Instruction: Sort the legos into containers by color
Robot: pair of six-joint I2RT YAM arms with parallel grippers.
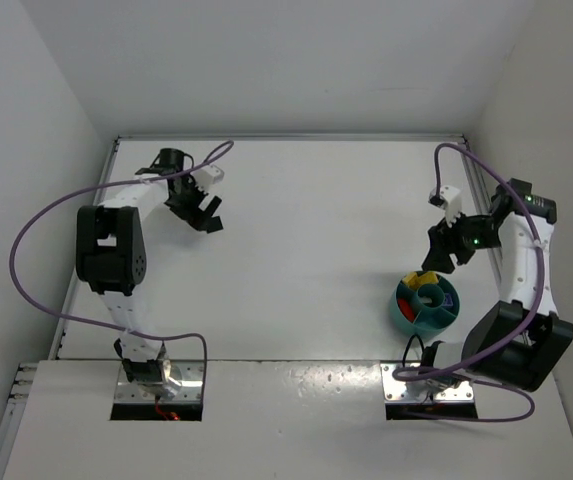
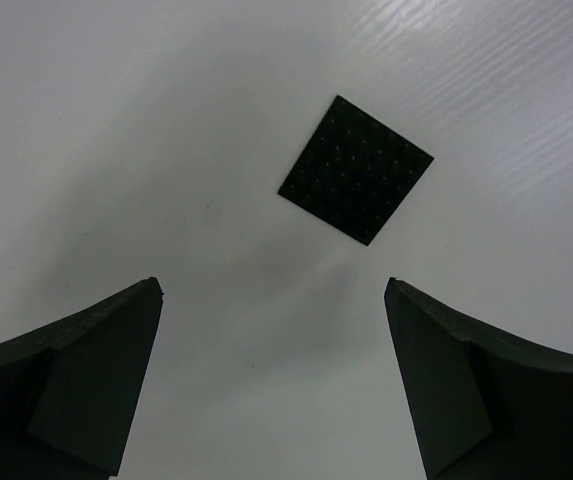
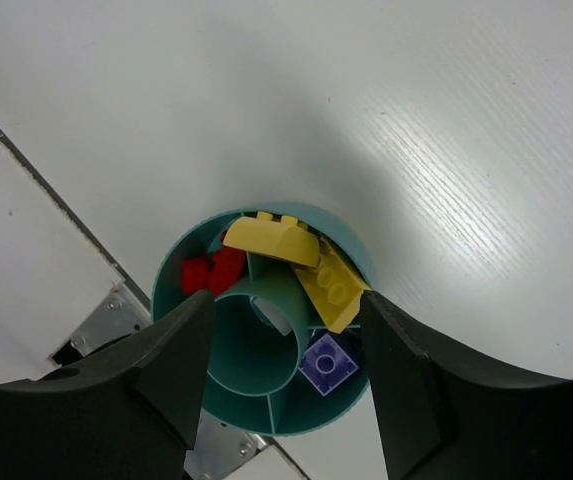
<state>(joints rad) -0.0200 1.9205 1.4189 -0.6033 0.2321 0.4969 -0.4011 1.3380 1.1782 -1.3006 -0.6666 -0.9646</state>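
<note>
My left gripper needs to shift next over the crooked black square plate below it and to its right in the top view, turning to the plate's sides on the way down.
The round teal bowl (image 1: 426,304) stands at the right, near the right arm's base. In the right wrist view the bowl (image 3: 191,275) holds yellow bricks (image 3: 301,262) in one compartment, red bricks (image 3: 211,270) in another and a purple brick (image 3: 327,363) in a third. My right gripper (image 3: 286,302) is open and empty, hovering above the bowl; it also shows in the top view (image 1: 439,248). My left gripper (image 1: 204,213) is open and empty at the far left, over bare table (image 2: 273,288).
A small black square plate (image 2: 356,169) lies on the table ahead of the left gripper. White walls close in the table on the left, back and right. A metal mounting plate (image 3: 106,322) sits just beside the bowl.
</note>
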